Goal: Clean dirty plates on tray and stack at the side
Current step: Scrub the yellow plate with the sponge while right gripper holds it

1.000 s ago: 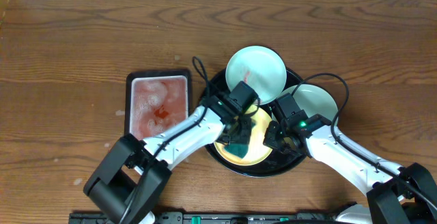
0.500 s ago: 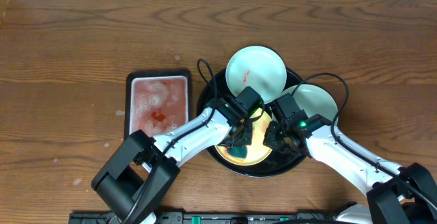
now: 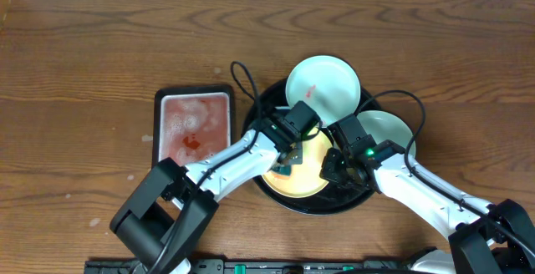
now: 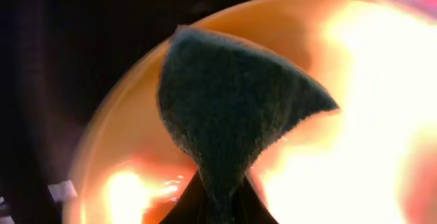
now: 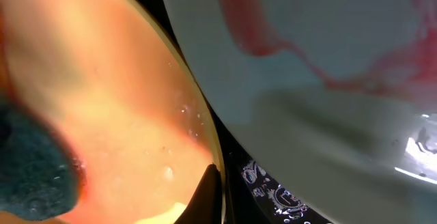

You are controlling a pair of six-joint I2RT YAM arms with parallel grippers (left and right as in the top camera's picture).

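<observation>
My left gripper moves across the yellow plate point(image 3: 311, 174) next, then up and over the rectangular dish to release the sponge, since the dish's liquid lies uncovered.
The round black tray point(image 3: 318, 209) holds the yellow plate point(image 3: 311, 174). My left gripper point(image 3: 288, 159) is shut on a dark green sponge point(image 3: 283, 168) and presses it on the yellow plate point(image 4: 355, 115); the sponge point(image 4: 232, 115) is in the middle of the left wrist view, with the yellow plate around it. My right gripper point(image 3: 332, 167) is shut on the yellow plate's right rim point(image 5: 205, 142). A light blue plate point(image 3: 323, 83) with a red smear lies on the tray's far edge. A pale mint-white plate point(image 3: 386, 128) lies at the tray's right. In the right wrist view a pale plate point(image 5: 328, 60) smeared with red sauce lies beside the yellow one.
A rectangular black-rimmed dish point(image 3: 156, 128) of pinkish-red liquid stands left of the tray on the wooden table point(image 3: 75, 73). Both arms' cables loop over the tray's far side. The two arms cross the tray's near half.
The sponge has moved from the near part of the yellow plate up towards its left middle. The light blue plate has shifted a little to the right. My right gripper has kept its hold.
</observation>
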